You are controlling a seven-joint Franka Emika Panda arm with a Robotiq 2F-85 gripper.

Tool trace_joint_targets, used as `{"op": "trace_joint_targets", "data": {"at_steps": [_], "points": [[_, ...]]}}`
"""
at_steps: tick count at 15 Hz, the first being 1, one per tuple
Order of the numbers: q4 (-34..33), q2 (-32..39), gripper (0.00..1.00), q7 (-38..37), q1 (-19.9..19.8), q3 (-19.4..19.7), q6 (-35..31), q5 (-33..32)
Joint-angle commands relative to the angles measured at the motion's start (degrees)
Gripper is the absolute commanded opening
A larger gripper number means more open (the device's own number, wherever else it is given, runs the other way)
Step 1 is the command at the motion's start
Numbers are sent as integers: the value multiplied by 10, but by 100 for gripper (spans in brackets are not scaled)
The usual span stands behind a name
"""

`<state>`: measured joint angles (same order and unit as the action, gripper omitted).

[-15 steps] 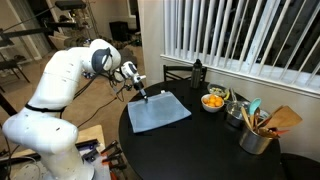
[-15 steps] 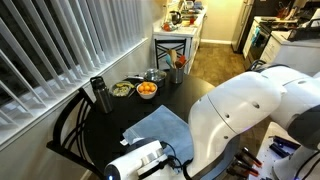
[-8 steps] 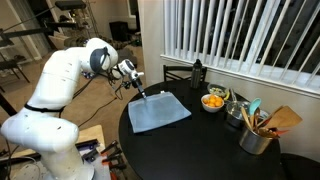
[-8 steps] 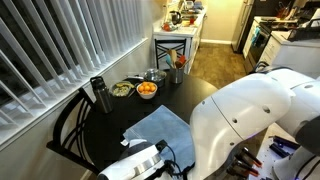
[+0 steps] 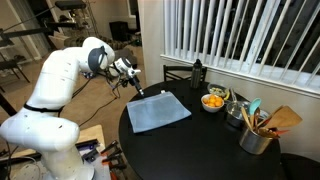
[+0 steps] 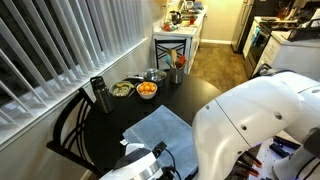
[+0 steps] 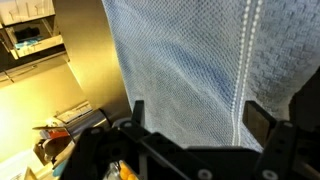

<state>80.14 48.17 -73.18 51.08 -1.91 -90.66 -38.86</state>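
Note:
My gripper moves down next while shifting to the right in the wrist view, since the cloth's stitched hem (image 5: 147,98) (image 7: 268,85) lies below it toward that side.
A light blue cloth (image 5: 158,110) lies spread flat on the round black table (image 5: 200,150), also seen as the cloth (image 6: 160,128) in both exterior views. My gripper (image 5: 134,82) hovers just off the cloth's corner nearest the white arm, its jaws wide apart and holding nothing. In the wrist view the woven cloth (image 7: 190,60) with its stitched seam fills the frame beneath the open gripper (image 7: 197,118); one dark fingertip (image 7: 137,110) stands left, the other at the right. The table edge runs along the cloth's left side.
A bowl of oranges (image 5: 213,101), a dark bottle (image 5: 197,72), a metal pot and a utensil holder (image 5: 256,135) stand along the table's window side. A black chair (image 6: 75,125) sits by the blinds. Floor clutter (image 7: 60,125) lies beyond the table edge.
The arm has drawn back a little from the cloth toward the table edge. The jaws stayed wide apart and the cloth has not moved.

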Motion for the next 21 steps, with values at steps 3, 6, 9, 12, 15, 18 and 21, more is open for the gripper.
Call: {"op": "trace_joint_targets", "data": {"at_steps": [3,6,9,12,15,18,21], "points": [[-14,12,100,1,-6,0,-15,-11],[-22,20,100,6,-17,0,-50,-7],[-22,24,100,12,-33,-4,-104,1],[-20,29,100,14,-41,-2,-141,4],[-11,26,74,18,-48,-3,-170,6],[-7,25,54,21,-51,-2,-184,7],[-5,26,33,22,-54,-2,-194,9]]}}
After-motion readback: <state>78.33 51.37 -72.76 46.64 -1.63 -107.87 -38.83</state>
